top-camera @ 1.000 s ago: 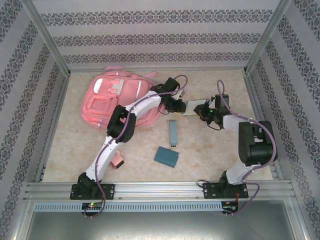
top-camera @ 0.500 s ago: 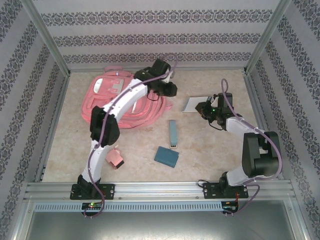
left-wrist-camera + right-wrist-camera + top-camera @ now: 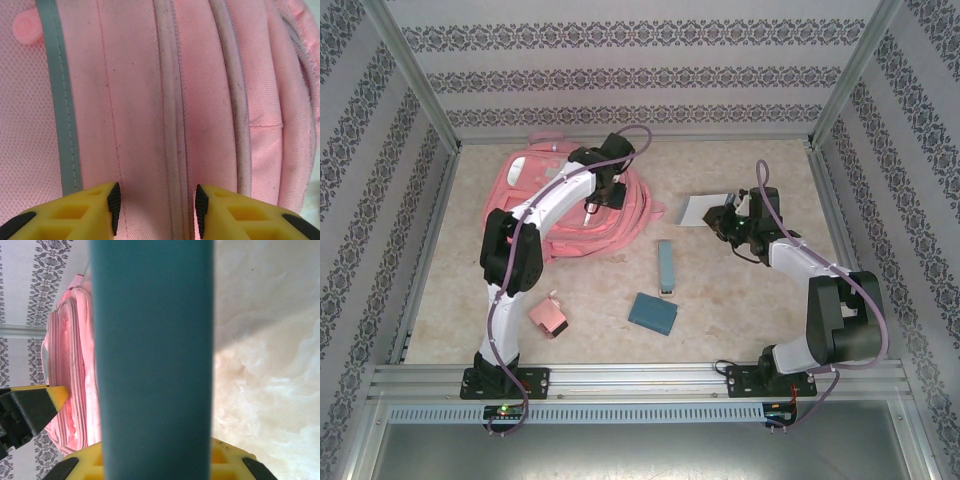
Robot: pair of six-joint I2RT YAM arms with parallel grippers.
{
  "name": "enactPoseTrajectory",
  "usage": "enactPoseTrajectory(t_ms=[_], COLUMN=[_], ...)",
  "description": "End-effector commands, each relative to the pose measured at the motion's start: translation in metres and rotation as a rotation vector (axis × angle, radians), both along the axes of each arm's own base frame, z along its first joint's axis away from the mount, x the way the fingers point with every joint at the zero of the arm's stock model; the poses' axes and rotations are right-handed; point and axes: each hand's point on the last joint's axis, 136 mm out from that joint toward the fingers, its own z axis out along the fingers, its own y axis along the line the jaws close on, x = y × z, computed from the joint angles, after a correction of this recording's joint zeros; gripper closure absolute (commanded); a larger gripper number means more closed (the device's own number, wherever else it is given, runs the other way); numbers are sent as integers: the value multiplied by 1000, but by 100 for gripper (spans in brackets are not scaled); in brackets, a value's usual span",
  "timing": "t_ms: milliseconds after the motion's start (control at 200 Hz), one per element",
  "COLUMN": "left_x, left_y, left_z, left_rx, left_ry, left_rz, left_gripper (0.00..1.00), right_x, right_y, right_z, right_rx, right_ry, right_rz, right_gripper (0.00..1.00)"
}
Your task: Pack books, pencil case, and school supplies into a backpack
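I should next carry the pale grey-blue flat rectangle (image 3: pixel 702 209) in my right gripper across the table and into the backpack's facing side (image 3: pixel 640 207) and release it there, because it hangs outside.
The pink backpack (image 3: pixel 612 228) lies at the back left of the table. My left gripper (image 3: pixel 604 193) hovers over it, open; in the left wrist view its jaws (image 3: pixel 156 202) straddle a seam of the pink fabric (image 3: pixel 130 100) and hold nothing. My right gripper (image 3: pixel 722 217) is shut on the pale grey-blue flat book (image 3: pixel 702 209), held above the table right of the backpack. That book (image 3: pixel 152 340) stands edge-up across the right wrist view, with the backpack (image 3: pixel 75 365) behind it. The books and pencil case are in view.
A slim light-teal pencil case (image 3: pixel 665 266) lies mid-table, a dark-teal book (image 3: pixel 652 313) nearer the front, and a pink boxy piece (image 3: pixel 549 317) beside the left arm. Metal frame rails and patterned walls enclose the table.
My left arm has swung left and back from the backpack's right edge to over its middle, and its jaws have widened. The right gripper has drifted slightly with the pale grey-blue book.
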Motion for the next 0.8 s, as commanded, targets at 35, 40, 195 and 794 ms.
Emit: enactPoseTrajectory(t_ms=[35,40,195,794], left_x=[-8,-8,-6,1], left_y=[11,11,12,59], left_z=[-20,-20,2,149], left_rx=[80,81,70,-356], left_ry=[61,62,10,-180], left_rz=[-12,-12,-5,113], left_gripper=[66,67,100,100], right_x=[3,2,-1,8], right_y=[12,12,22,124], right_z=[16,16,25,74], right_rx=[25,25,42,146], right_ry=[-55,-55,-71,-192], right_rz=[26,27,40,214], right_gripper=[100,100,100,100])
